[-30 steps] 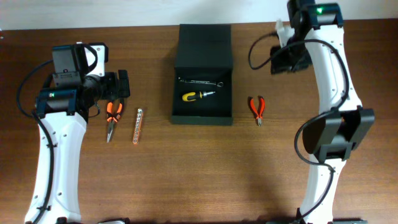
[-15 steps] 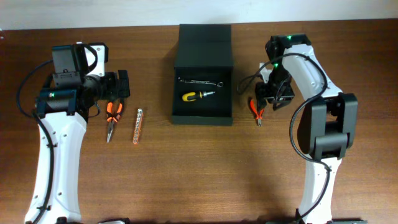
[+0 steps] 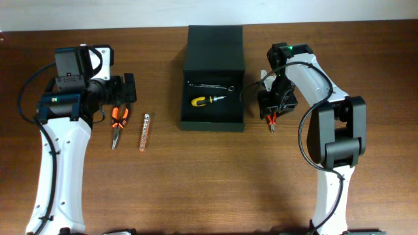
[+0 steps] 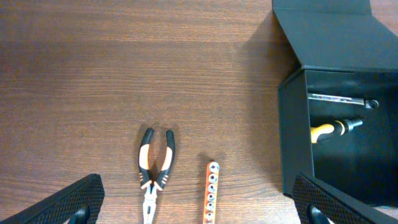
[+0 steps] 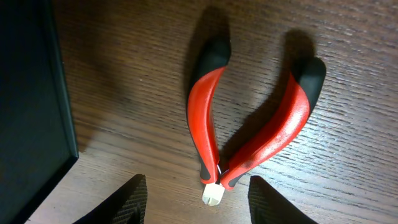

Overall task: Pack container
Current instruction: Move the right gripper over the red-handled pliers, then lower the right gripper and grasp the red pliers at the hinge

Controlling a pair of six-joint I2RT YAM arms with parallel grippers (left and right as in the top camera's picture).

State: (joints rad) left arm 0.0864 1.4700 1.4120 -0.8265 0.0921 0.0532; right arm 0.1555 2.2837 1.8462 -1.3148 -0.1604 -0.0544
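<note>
I will lower and slightly turn my right gripper next, onto the red-handled cutters' joint where both handles meet, as the handles lie at an angle to its open fingers.
The dark green container (image 3: 191, 120) stands open at the table's middle, its flap lid (image 3: 215, 42) lying back. Inside are a silver wrench (image 3: 209, 85) and a yellow-handled screwdriver (image 3: 209, 100). My right gripper (image 3: 274, 104) is open, low over the red-handled cutters (image 3: 270, 121) just right of the box. In the right wrist view the gripper (image 5: 202, 205) straddles the cutters (image 5: 249, 124) without touching them. My left gripper (image 3: 127, 88) is open and empty above the orange pliers (image 3: 117, 124) and an orange socket rail (image 3: 144, 130). The left wrist view shows the pliers (image 4: 155, 168), the rail (image 4: 211, 190) and the container (image 4: 292, 137).
The container's right wall (image 5: 31, 112) stands close to the left of the red cutters. Bare wooden table (image 3: 209, 183) lies in front of the box. The table's back edge meets a white wall (image 3: 130, 10).
My right arm has swung from the back right corner down and left, and now hovers low over the red cutters. The left arm and all the tools have not moved.
</note>
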